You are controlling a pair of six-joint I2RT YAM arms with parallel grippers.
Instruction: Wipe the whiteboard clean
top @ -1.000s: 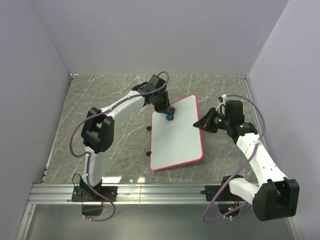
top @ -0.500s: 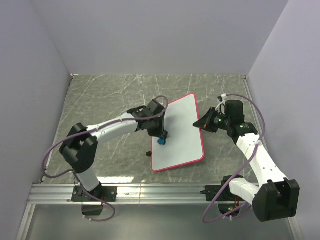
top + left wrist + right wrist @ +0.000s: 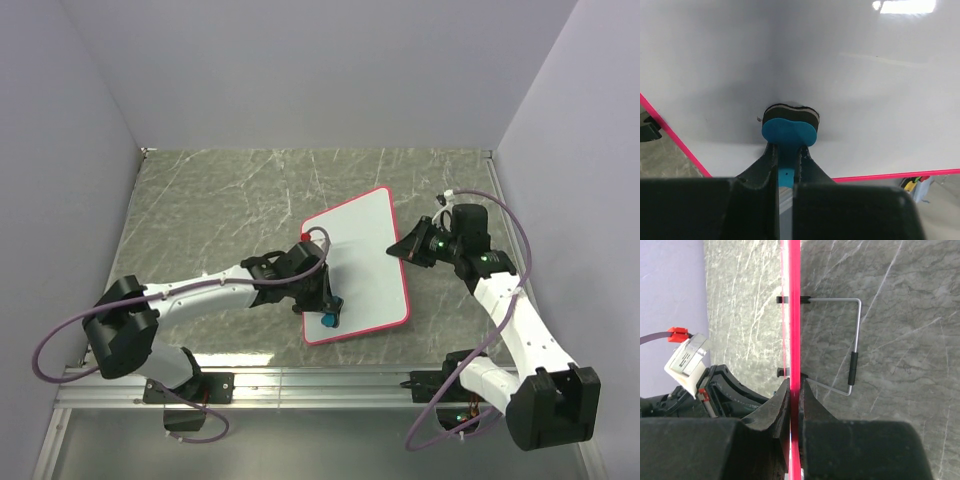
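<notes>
I will next slide the eraser farther up the unmarked board with my left gripper, and only then move it off the board and down to the bare marble, which lies to the board's left in the top view, and let go of the eraser (image 3: 329, 320) there.
The whiteboard (image 3: 365, 255) is a white rectangle with a red-pink rim, tilted on the marble table; its face shows no marks. My left gripper (image 3: 325, 312) is shut on a small blue eraser (image 3: 329, 320) and presses it on the board near its near-left corner. In the left wrist view the eraser (image 3: 790, 127) sits on the white face (image 3: 850, 75), close to the pink rim. My right gripper (image 3: 408, 247) is shut on the board's right rim, seen edge-on in the right wrist view (image 3: 791, 315).
A wire stand (image 3: 855, 340) hangs off the board's back over the grey marble table (image 3: 220, 210). Purple-grey walls close the left, back and right. A metal rail (image 3: 320, 385) runs along the near edge.
My left gripper has dragged the eraser from the board's far-left part down its left side to the near-left corner. The board has turned slightly. The right gripper has kept its hold.
</notes>
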